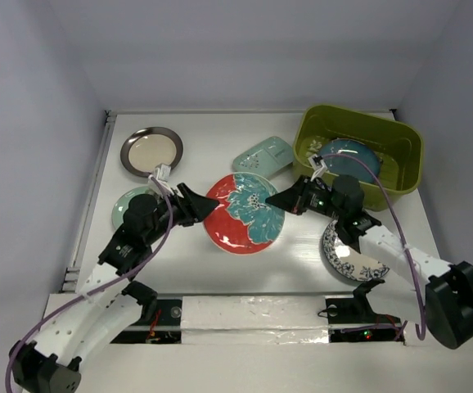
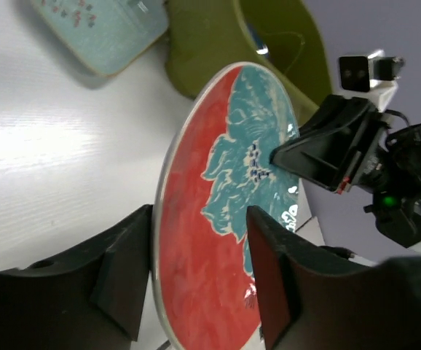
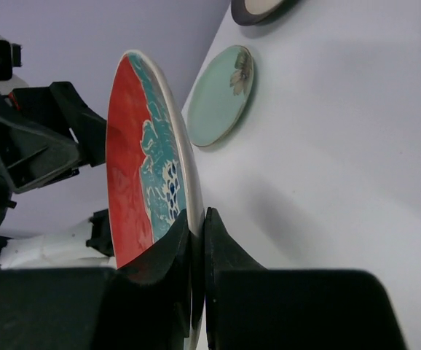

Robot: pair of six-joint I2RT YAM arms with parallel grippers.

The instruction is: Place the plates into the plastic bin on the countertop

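My right gripper needs to swing to the right in the top view, then go down onto the bin's dark teal plate [image 1: 350, 159] to release, since it is already holding the red-and-teal plate's rim.
The red-and-teal round plate [image 1: 245, 214] is held in the air above the middle of the countertop [image 1: 204, 131], between my two grippers. My right gripper [image 1: 279, 199] is shut on its right rim, which is pinched between the fingers in the right wrist view [image 3: 198, 215]. My left gripper [image 1: 201, 205] is open at the plate's left rim, one finger on each side of the edge [image 2: 199, 219]. The olive-green plastic bin [image 1: 400, 168] stands at the back right with a dark teal plate [image 1: 347, 157] inside.
A metal-rimmed cream plate [image 1: 150, 150] lies at the back left. A mint rectangular plate [image 1: 263, 155] sits beside the bin. A mint round plate [image 1: 122, 209] is partly under my left arm, and a blue-floral white plate [image 1: 351, 260] under my right arm. A metal rail [image 1: 89, 205] runs along the left edge.
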